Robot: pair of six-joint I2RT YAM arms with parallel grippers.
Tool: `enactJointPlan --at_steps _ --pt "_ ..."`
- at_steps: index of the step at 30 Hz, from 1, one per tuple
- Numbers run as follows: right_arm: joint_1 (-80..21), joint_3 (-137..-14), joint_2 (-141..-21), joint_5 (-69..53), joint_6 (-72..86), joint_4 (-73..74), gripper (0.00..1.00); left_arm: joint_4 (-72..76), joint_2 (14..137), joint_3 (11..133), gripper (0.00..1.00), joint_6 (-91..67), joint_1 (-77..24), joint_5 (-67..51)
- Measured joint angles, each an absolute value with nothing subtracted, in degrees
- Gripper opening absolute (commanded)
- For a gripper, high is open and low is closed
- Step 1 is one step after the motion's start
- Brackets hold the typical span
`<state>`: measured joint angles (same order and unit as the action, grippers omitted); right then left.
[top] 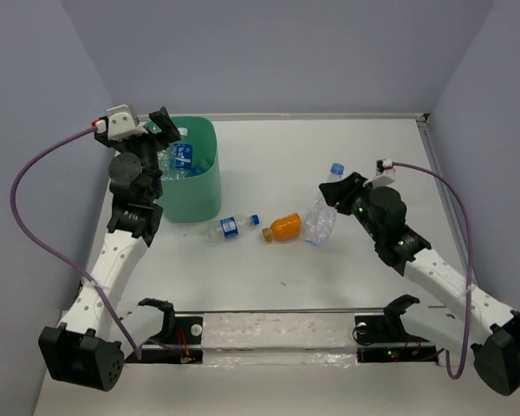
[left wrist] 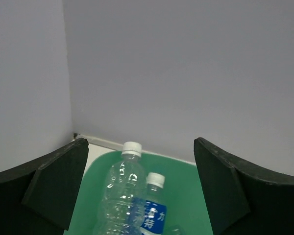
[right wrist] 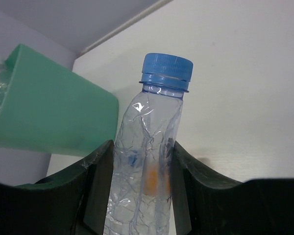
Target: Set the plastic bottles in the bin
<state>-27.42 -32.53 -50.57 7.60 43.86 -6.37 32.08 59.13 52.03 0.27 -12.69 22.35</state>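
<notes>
I should raise the crumpled bottle with my right gripper, cross the bin's rim toward the white-capped bottles and lower to release it, because the bin's tall side is in the way.
The mint-green bin (top: 194, 195) stands at the back left with clear bottles (top: 177, 159) inside it. My left gripper (top: 159, 130) hangs open over the bin's left rim, and in the left wrist view two white-capped bottles (left wrist: 121, 196) lie below its spread fingers (left wrist: 56, 188) in the bin (left wrist: 183, 196). My right gripper (top: 340, 192) is shut on a crumpled clear bottle with a blue cap (top: 322, 215); the right wrist view shows that bottle (right wrist: 152, 156) squeezed between both fingers. On the table between the arms lie a blue-labelled clear bottle (top: 232, 227) and an orange bottle (top: 284, 227).
Grey walls close in the table on the left, back and right. A rail with the two arms' bases (top: 286, 334) runs along the near edge. The bin's side (right wrist: 49, 112) shows at the left of the right wrist view.
</notes>
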Motion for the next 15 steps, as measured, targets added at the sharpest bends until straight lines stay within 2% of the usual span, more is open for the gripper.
enactJointPlan --at_steps 7,15 --pt "-39.44 -52.66 -66.54 5.34 30.02 -14.59 0.00 15.75 49.80 61.10 0.99 -12.69 -12.69 11.64" --pt "-43.66 -81.14 -89.21 -0.80 16.21 -18.92 0.00 1.34 36.27 55.22 0.99 -20.21 -12.69 4.27"
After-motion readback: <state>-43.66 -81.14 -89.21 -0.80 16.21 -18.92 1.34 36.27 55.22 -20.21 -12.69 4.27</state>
